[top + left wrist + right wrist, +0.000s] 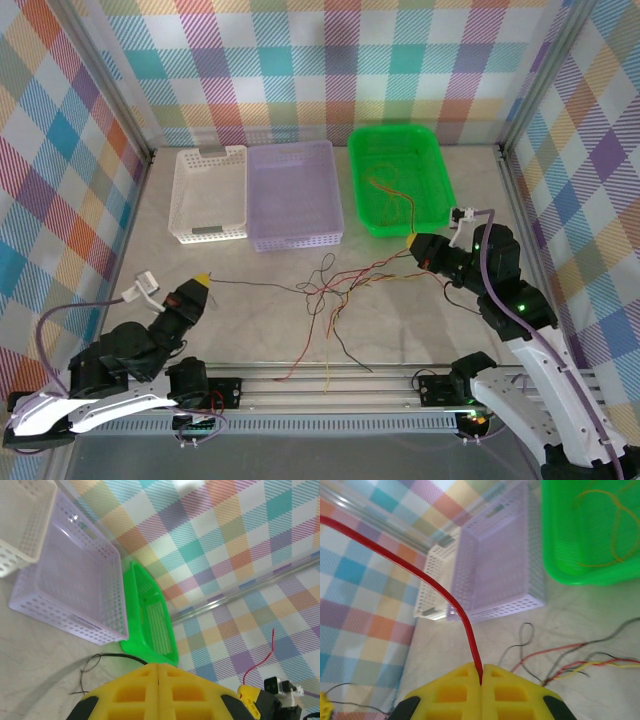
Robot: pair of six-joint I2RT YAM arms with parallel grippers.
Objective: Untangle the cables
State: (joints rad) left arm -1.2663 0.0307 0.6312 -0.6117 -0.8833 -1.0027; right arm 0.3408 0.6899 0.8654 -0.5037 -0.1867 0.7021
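Note:
I need to pull my left gripper away from the tangle next, toward the nearest checked side (pixel 105 220), before I release the black cable, because it still runs into the other wires.
The cables (pixel 325 295) lie as a loose tangle of red, orange-yellow and black wires mid-table. My left gripper (pixel 203 280) is at the table's left, shut on a black cable (pixel 255 286) that runs right into the tangle. In the left wrist view that black cable (pixel 112 656) meets the closed yellow fingertips (pixel 158 666). My right gripper (pixel 415 243), just below the green tray, is shut on a red cable (pixel 457 607) pinched between its fingertips (pixel 481 679). More wires (pixel 580 667) trail on the table beside it.
A green tray (pixel 430 160) at the back right holds orange-yellow wires (pixel 392 190). A lilac basket (pixel 293 235) and a white basket (pixel 182 195) stand side by side at the back. Checked walls enclose the table, and a metal rail (pixel 330 385) runs along the near edge.

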